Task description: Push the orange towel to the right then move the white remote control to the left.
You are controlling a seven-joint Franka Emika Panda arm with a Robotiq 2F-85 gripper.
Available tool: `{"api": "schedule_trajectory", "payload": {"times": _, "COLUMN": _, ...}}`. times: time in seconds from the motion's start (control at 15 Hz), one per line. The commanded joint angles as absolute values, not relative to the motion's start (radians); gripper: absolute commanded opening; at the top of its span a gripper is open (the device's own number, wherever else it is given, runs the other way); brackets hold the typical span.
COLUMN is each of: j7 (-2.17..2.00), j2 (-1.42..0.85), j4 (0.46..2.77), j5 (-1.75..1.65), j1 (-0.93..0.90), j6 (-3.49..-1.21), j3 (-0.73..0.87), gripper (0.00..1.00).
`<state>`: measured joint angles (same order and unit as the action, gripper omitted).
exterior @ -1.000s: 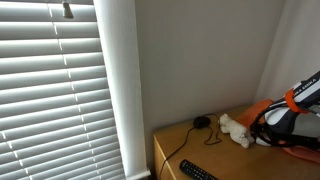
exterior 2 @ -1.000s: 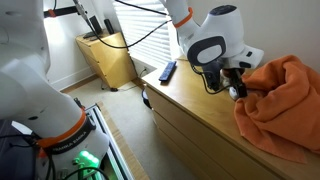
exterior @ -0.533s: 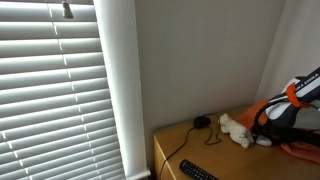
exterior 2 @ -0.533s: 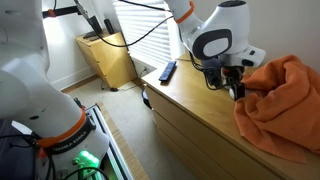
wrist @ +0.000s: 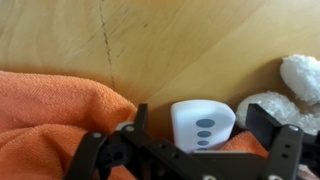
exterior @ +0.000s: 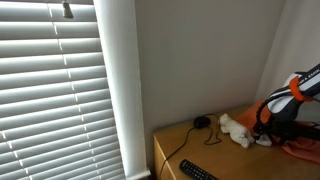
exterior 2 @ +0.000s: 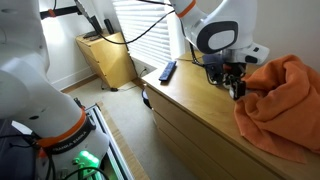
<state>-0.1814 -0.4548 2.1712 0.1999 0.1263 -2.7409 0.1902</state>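
Observation:
I have my gripper's fingers on either side of the white remote control [wrist: 203, 122], and next I will lower my gripper slightly and close it across the remote's sides.
The orange towel [exterior 2: 285, 100] lies bunched on the wooden dresser [exterior 2: 190, 110]; it also shows in an exterior view [exterior: 300, 149] and the wrist view [wrist: 50, 115]. The white remote control [wrist: 203, 122], with blue buttons, lies partly on the towel's edge and shows in the wrist view and an exterior view. My gripper [wrist: 200, 138] is open, and its fingers [wrist: 140, 120] stand on either side of the remote without touching it. In both exterior views the gripper [exterior 2: 237, 88] [exterior: 265, 125] points down at the towel's edge.
A white plush toy [exterior: 236, 130] [wrist: 292, 80] lies beside the remote. A black remote [exterior 2: 167, 71] [exterior: 196, 170] lies near the dresser's end, and a small black object with a cable [exterior: 202, 122] sits by the wall. Window blinds [exterior: 50, 90] hang beyond.
The arm's wrist has shifted a little toward the towel side and risen slightly. The gripper stays over the same spot and the towel has not moved.

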Motion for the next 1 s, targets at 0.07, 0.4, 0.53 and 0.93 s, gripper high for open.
{"api": "schedule_trajectory", "payload": {"times": 0.07, "j7": -0.193, "j2": -0.474, "j4": 2.152, "j5": 0.187, "j1": 0.145, "j6": -2.728, "j3": 0.187, "gripper": 1.0}}
{"api": "schedule_trajectory", "payload": {"times": 0.4, "j7": -0.162, "j2": -0.487, "j4": 2.132, "j5": 0.237, "j1": 0.186, "j6": -2.74, "j3": 0.143, "gripper": 1.0}}
{"api": "schedule_trajectory", "payload": {"times": 0.53, "j7": -0.161, "j2": -0.494, "j4": 2.123, "j5": 0.235, "j1": 0.191, "j6": -2.742, "j3": 0.137, "gripper": 1.0}}
{"api": "schedule_trajectory", "payload": {"times": 0.93, "j7": -0.178, "j2": -0.523, "j4": 2.103, "j5": 0.221, "j1": 0.191, "j6": -2.729, "j3": 0.146, "gripper": 1.0}}
